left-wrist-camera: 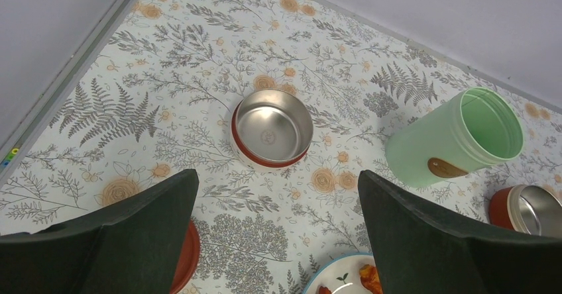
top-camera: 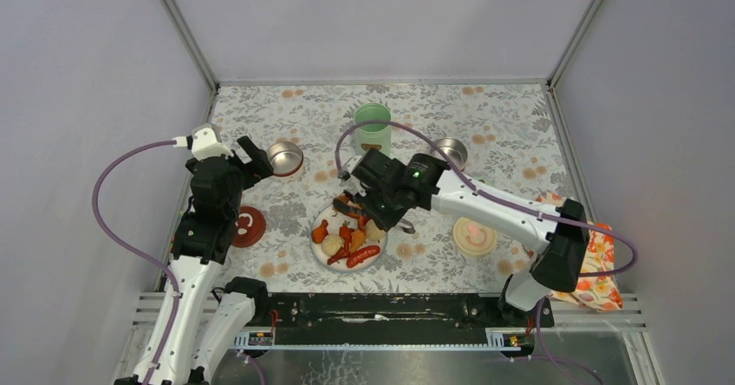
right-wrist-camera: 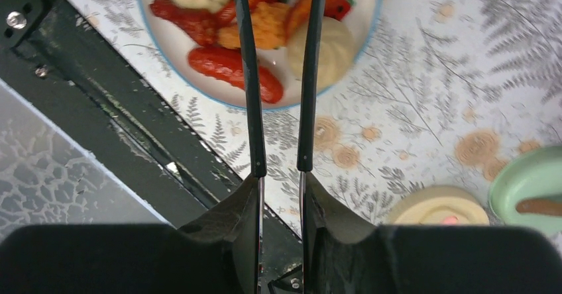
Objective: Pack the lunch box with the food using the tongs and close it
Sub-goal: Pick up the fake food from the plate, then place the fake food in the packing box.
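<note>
My right gripper should move outward and to the right in the top view and open the tongs slightly to release the food over the open second steel bowl.
My right gripper is shut on the handles of the dark tongs, whose two arms reach over the food on the white plate. An orange chunk shows between the arms; their tips run off the top of the right wrist view. Seen from above, the right gripper hangs over the plate's far edge. My left gripper is open and holds nothing, just short of an uncovered steel bowl. The mint-green jar stands open behind the plate, a second steel bowl to its right.
A dark-red lid lies left of the plate and a cream lid right of it. The green lid with a brown knob lies near the cream one. A floral cloth sits under the right arm. Walls enclose the table.
</note>
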{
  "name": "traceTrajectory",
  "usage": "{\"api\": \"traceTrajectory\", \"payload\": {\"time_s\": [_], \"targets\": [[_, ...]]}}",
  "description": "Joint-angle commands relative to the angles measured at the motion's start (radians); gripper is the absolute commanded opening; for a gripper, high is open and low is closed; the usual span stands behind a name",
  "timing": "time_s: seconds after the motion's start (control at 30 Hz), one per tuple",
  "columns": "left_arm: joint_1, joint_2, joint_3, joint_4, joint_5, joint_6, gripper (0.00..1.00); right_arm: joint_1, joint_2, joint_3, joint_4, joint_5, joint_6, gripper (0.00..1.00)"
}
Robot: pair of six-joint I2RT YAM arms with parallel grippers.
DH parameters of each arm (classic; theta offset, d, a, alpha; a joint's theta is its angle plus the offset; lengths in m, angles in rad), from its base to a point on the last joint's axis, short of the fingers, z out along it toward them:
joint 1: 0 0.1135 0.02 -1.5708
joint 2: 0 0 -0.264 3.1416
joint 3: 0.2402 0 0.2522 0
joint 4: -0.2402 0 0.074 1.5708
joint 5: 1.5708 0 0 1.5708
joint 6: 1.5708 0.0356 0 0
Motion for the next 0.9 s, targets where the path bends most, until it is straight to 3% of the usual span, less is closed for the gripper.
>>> {"api": "traceTrajectory", "payload": {"time_s": [0.0, 0.4, 0.87], "targets": [[0.009, -0.004, -0.013, 0.066, 0.022, -0.004, 0.98, -0.099, -0.113, -0.027, -0.013, 0.060, 0.026, 0.01], [0.008, -0.002, -0.013, 0.067, 0.029, -0.004, 0.99, -0.413, -0.223, -0.162, 0.008, 0.088, 0.020, 0.02], [-0.006, -0.007, -0.015, 0.068, 0.029, -0.004, 0.98, -0.682, -0.184, -0.209, 0.139, 0.064, 0.036, 0.02]]}}
